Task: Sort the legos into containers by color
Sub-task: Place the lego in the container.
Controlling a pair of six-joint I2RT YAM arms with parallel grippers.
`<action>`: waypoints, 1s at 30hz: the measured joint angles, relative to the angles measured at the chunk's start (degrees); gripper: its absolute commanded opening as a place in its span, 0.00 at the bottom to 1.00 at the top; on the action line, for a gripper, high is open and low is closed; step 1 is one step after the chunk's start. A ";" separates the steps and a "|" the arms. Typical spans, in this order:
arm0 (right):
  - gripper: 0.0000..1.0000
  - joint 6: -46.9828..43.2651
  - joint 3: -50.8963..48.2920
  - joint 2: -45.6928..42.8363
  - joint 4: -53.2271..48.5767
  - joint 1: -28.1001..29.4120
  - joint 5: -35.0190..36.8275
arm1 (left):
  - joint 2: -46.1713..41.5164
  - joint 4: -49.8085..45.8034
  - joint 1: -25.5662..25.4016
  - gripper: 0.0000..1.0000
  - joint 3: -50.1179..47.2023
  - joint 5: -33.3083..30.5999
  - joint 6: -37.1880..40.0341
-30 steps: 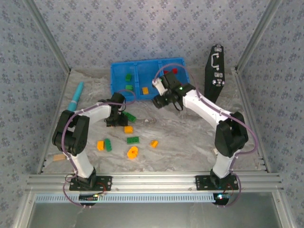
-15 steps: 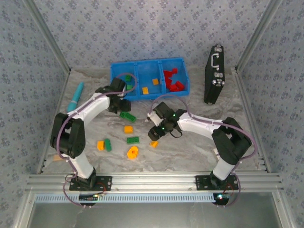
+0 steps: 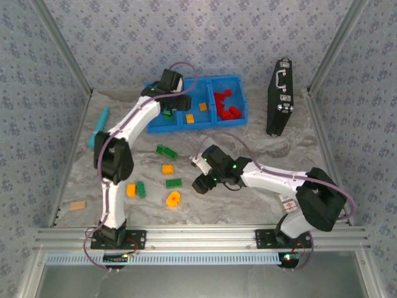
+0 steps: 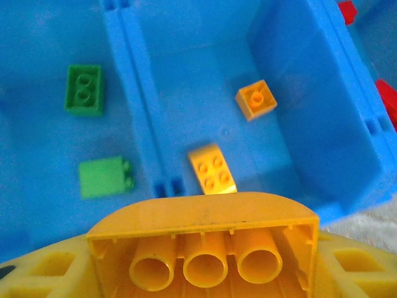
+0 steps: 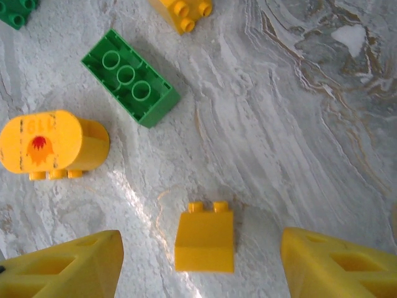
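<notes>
My left gripper shifts over the middle section of the blue tray next and lowers to release the yellow brick there, since that section already holds the orange-yellow bricks.
My left gripper hangs over the blue tray, shut on a yellow brick whose hollow underside with three tubes faces the left wrist camera. Below it, the middle compartment holds two orange-yellow bricks and the left compartment holds two green bricks. Red bricks fill the right compartment. My right gripper is low over the table and open. A small yellow sloped brick lies between its fingers, untouched.
Loose on the table are green bricks, orange bricks and a rounded yellow brick. A teal cylinder lies at the left. A black case stands at the right.
The left arm has swung from the table up to the tray with the yellow brick. The right arm has come back from the tray and dropped over the small yellow brick.
</notes>
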 measured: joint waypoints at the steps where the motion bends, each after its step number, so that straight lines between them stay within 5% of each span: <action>1: 0.70 0.00 -0.59 -0.74 0.09 0.42 0.76 | 2.82 -0.24 0.00 0.50 3.02 0.20 0.04; 13: 0.71 1.84 -7.63 -6.62 1.60 2.80 6.23 | 15.63 -3.48 -1.05 0.51 19.12 0.37 0.20; 30: 0.75 1.66 -8.09 -5.05 4.33 2.93 6.21 | 17.55 -5.73 -1.81 0.68 21.24 -0.04 0.57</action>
